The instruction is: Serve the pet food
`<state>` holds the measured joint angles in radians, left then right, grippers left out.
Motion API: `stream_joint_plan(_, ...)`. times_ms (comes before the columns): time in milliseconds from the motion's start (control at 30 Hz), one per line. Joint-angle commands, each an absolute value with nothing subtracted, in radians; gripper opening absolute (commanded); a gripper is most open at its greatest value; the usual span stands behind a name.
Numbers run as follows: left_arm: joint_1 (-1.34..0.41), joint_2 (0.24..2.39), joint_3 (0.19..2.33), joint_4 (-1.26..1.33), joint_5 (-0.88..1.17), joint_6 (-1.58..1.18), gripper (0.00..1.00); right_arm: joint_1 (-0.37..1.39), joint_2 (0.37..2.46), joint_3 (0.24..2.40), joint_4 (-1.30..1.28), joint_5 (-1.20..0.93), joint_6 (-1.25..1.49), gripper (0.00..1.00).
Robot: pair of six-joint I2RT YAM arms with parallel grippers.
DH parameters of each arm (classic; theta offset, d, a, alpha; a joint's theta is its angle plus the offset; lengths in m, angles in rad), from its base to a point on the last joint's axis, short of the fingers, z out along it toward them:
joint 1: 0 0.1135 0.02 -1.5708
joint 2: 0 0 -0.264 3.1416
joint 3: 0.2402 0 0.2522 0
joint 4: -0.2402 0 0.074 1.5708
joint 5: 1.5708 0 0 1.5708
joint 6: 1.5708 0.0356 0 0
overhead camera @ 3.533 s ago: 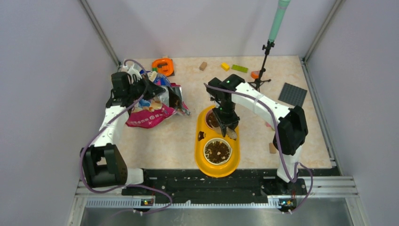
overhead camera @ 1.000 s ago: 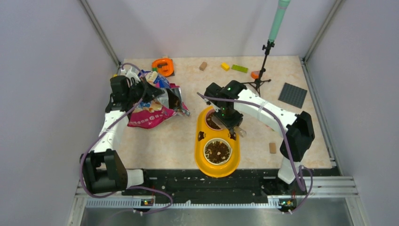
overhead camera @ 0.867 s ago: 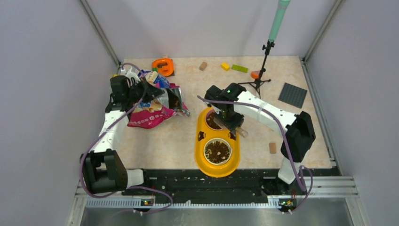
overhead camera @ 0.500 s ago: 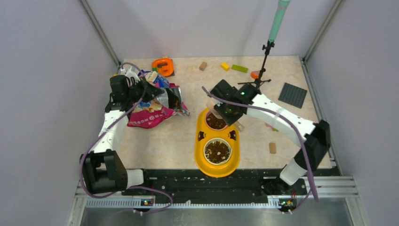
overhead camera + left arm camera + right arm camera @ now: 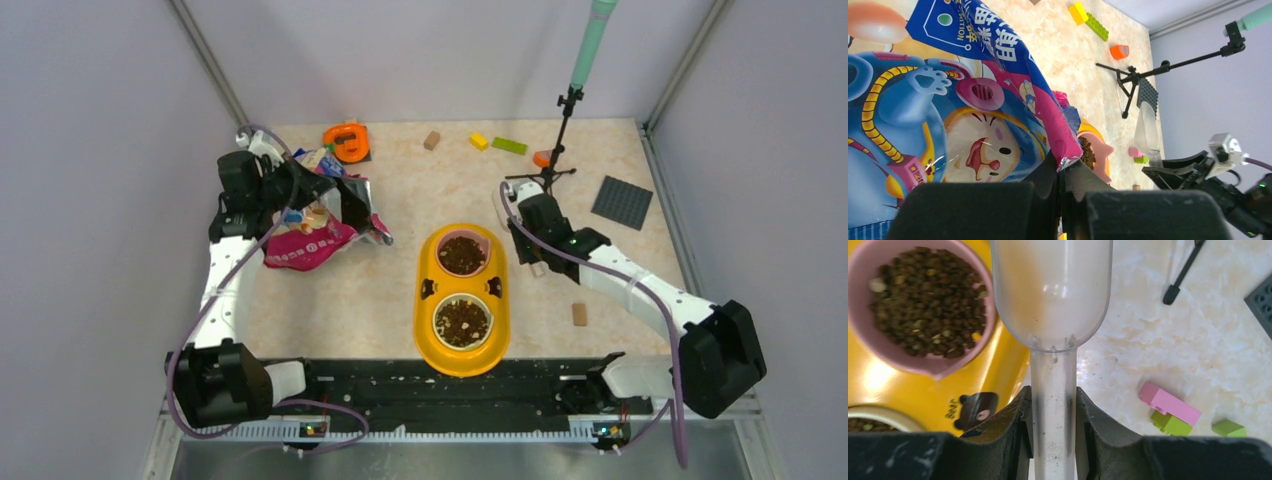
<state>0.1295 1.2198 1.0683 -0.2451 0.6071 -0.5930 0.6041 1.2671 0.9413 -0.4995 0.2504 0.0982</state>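
My right gripper holds the scoop, and both bowls hold pet food. It should move down toward the bare tabletop between the yellow tray (image 5: 424, 300) and the pink brick and release the scoop.
Dark brown pet food fills the pink bowl (image 5: 462, 254) and the white bowl (image 5: 462, 320) of the yellow feeder tray (image 5: 424, 300); in the right wrist view the pet food (image 5: 923, 300) sits at upper left. My right gripper (image 5: 1053, 407) is shut on the handle of a translucent scoop (image 5: 1052, 295) whose cup looks empty. It hovers over the table just right of the tray, by the pink bowl (image 5: 990, 315). My left gripper (image 5: 1062, 172) is shut on a corner of the magenta-and-blue cat food bag (image 5: 948, 120), which is held up at the table's left (image 5: 312, 232).
An orange object (image 5: 346, 140), a tan block (image 5: 431, 140), yellow (image 5: 478, 141) and green (image 5: 508, 146) bricks lie along the back. A tripod stand (image 5: 560, 150) and a dark baseplate (image 5: 621, 201) are at right. Pink and green bricks (image 5: 1170, 407) lie near the scoop. Another tan block (image 5: 578, 314) sits further forward.
My right arm has swung from over the pink bowl to the right of the tray, taking the scoop with it. My left arm has shifted the bag slightly left and back.
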Motion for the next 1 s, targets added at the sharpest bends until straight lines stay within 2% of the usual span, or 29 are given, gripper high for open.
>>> stream_joint_plan(0,0.135,1.131,1.182,-0.136,0.63,-0.621,0.0,0.524,1.254,0.855,-0.243,0.268,0.12,0.0)
stream_joint_plan(233,0.135,1.115,1.224,-0.103,0.632,-0.666,0.0,0.442,1.372,0.784,-0.171,0.243,0.168,0.0)
stream_joint_plan(400,0.135,1.098,1.282,-0.09,0.633,-0.689,0.0,0.419,1.419,0.755,-0.174,0.24,0.181,0.12)
stream_joint_plan(533,0.135,1.098,1.297,-0.064,0.635,-0.703,0.0,0.419,1.443,0.736,-0.164,0.233,0.183,0.39)
stream_joint_plan(567,0.135,1.104,1.296,-0.061,0.639,-0.713,0.0,0.419,1.449,0.736,-0.167,0.231,0.187,0.43)
stream_joint_plan(800,0.134,1.162,1.261,-0.018,0.657,-0.76,0.0,0.419,1.447,0.794,-0.171,0.205,0.161,0.62)
stream_joint_plan(967,0.135,1.176,1.263,-0.057,0.664,-0.714,0.0,0.419,1.42,0.881,-0.208,0.193,0.113,0.64)
